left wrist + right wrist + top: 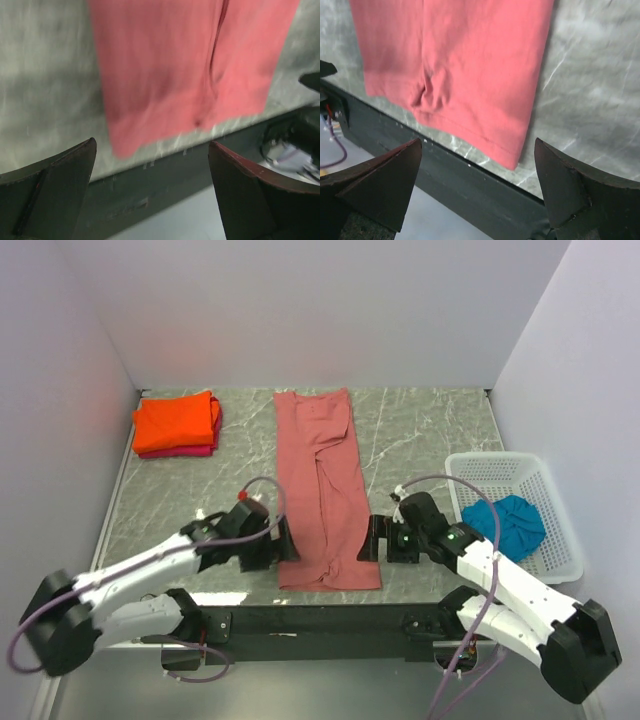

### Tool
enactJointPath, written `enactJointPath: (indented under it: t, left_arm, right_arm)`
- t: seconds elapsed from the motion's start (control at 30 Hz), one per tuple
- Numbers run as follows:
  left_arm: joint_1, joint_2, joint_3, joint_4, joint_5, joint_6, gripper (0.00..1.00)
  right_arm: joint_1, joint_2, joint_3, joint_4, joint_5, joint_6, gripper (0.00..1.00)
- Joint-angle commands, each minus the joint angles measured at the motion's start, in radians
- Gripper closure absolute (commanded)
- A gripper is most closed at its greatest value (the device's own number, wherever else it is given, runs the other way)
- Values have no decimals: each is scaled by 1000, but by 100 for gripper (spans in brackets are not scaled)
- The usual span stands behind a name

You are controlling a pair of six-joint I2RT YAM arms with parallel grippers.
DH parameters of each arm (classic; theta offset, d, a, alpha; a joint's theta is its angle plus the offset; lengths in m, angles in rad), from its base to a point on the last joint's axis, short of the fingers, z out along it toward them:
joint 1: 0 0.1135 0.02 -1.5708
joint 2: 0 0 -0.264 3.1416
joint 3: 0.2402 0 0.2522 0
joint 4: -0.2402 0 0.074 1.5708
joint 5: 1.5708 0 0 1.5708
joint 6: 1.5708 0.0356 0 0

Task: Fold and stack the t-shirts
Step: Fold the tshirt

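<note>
My left gripper moves down and back toward the front bar, onto the t-shirt hem's nearest corner [284,585] [124,147] next.
A dusty brick-red t-shirt [325,485] lies folded into a long strip down the middle of the table, sleeves tucked in. Its near hem shows in the left wrist view [175,75] and the right wrist view [460,65]. My left gripper [285,540] is open and empty beside the hem's left corner. My right gripper [375,538] is open and empty beside the hem's right corner. A folded bright orange t-shirt [175,422] lies on a pink-red t-shirt [200,450] at the back left. A teal-blue t-shirt [508,525] is bunched in the basket.
A white plastic lattice basket [560,540] stands at the right side of the table. The table's dark front rail [320,618] runs just below the shirt's hem. White walls close in the table at the back and both sides.
</note>
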Motion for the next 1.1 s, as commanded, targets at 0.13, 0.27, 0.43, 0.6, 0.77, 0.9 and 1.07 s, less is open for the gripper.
enactJointPath:
  t: [0.13, 0.27, 0.43, 0.6, 0.77, 0.9, 1.07]
  left_arm:
    - [-39, -196, -167, 56, 70, -202, 1]
    - [-39, -135, -201, 109, 93, -168, 14]
    - [-39, -17, -181, 93, 61, -137, 42]
    - [-39, 89, -170, 134, 65, -96, 56]
    - [-39, 166, -126, 93, 30, -65, 76]
    - [-39, 184, -100, 54, 38, -53, 99]
    - [-39, 124, -58, 33, 52, -50, 99]
  right_arm:
    - [-2, -70, -126, 58, -114, 72, 2]
    - [-2, -35, -140, 98, -131, 72, 5]
    - [-2, 8, -171, 103, -150, 83, 15]
    - [-2, 75, -156, 62, -84, 69, 26]
    - [-2, 145, -138, 72, -78, 58, 45]
    - [-2, 204, -95, 58, -84, 40, 79]
    - [0, 195, -35, 28, -87, 20, 100]
